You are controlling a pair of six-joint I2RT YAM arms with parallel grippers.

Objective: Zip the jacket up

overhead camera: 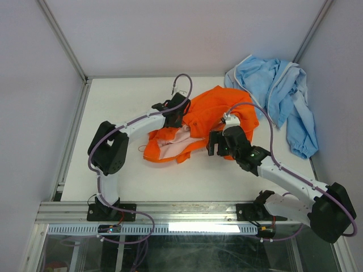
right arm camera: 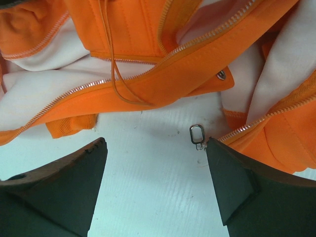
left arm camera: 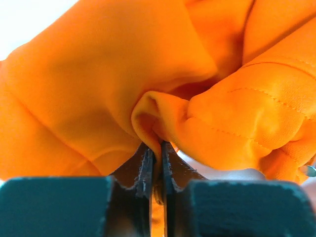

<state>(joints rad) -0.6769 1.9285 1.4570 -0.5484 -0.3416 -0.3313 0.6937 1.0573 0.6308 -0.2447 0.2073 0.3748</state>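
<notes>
The jacket (overhead camera: 207,110) lies crumpled. Next, my left gripper lifts the jacket's fold, swings outward and left in the top view, then releases it from high above the far tabletop.
The orange jacket (overhead camera: 207,110) lies crumpled and unzipped mid-table, its pale lining (overhead camera: 173,141) showing at the front. My left gripper (overhead camera: 180,118) sits at the jacket's left side; in the left wrist view it (left arm camera: 158,153) is shut on a fold of the orange fabric (left arm camera: 98,74). My right gripper (overhead camera: 218,148) hovers at the jacket's near edge and is open (right arm camera: 155,143) over bare table. The metal zipper pull (right arm camera: 196,134) lies on the table just beside my right fingertip (right arm camera: 217,158). A row of zipper teeth (right arm camera: 98,85) runs along the open front edge above.
A light blue garment (overhead camera: 283,96) is heaped at the back right corner against the wall. Enclosure walls ring the white table (overhead camera: 113,102). A thin orange cord (right arm camera: 111,59) and a metal snap (right arm camera: 221,74) sit on the jacket's hem.
</notes>
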